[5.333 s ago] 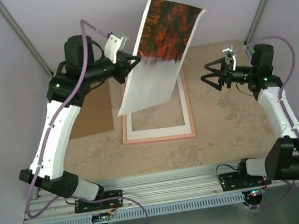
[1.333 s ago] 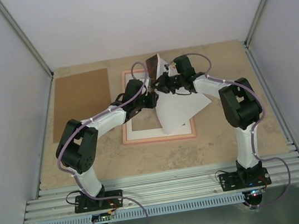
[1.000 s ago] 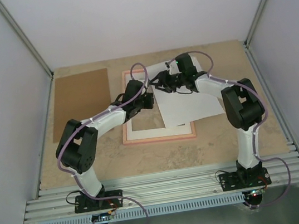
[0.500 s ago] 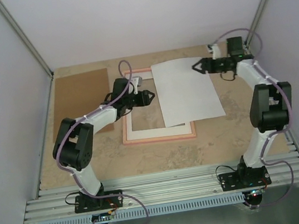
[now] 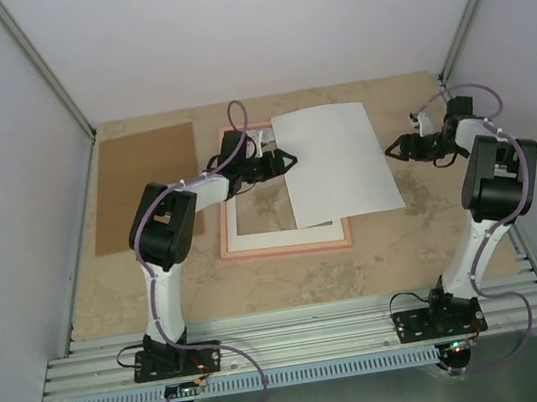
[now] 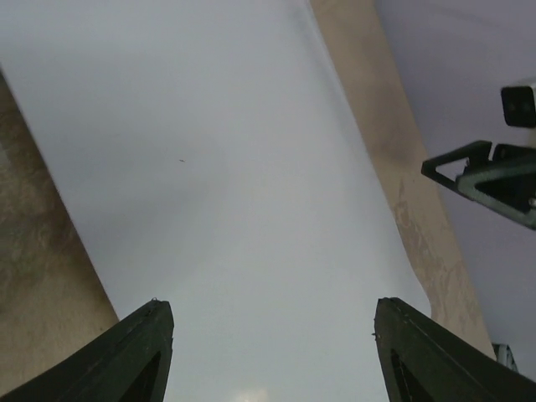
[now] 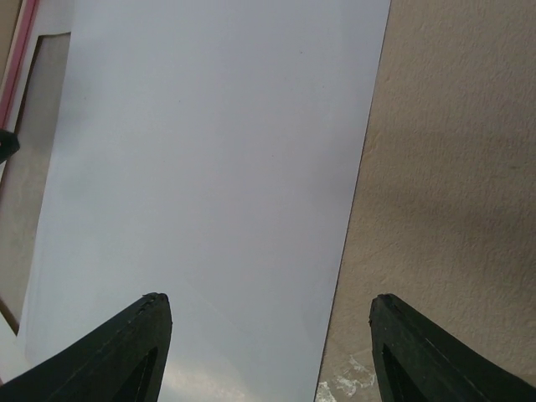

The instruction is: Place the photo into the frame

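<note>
Next, my left gripper shifts toward the photo's edge over the frame, which passes outside my open fingers, and turns slightly to bring that edge between them.
The photo [image 5: 335,161] lies flat with its plain white back up, covering the right part of the pink frame [image 5: 286,249] and overhanging its right edge onto the table. My left gripper [image 5: 285,161] is open at the photo's left edge, low over the frame. In the left wrist view the white sheet [image 6: 234,209] fills the space ahead of the open left gripper [image 6: 270,305]. My right gripper [image 5: 395,153] is open just right of the photo's right edge. In the right wrist view the photo's edge [image 7: 209,167] runs between the fingers of the right gripper [image 7: 268,298]; nothing is held.
A plain brown backing board [image 5: 145,184] lies at the left of the table. A white mat with an open centre [image 5: 262,224] sits inside the frame. Side walls and metal posts close in the table; the aluminium rail [image 5: 297,323] runs along the near edge.
The left gripper has opened and let go of the photo, which now lies flat, white side up. The right arm has drawn back to the right; the left gripper has shifted slightly right.
</note>
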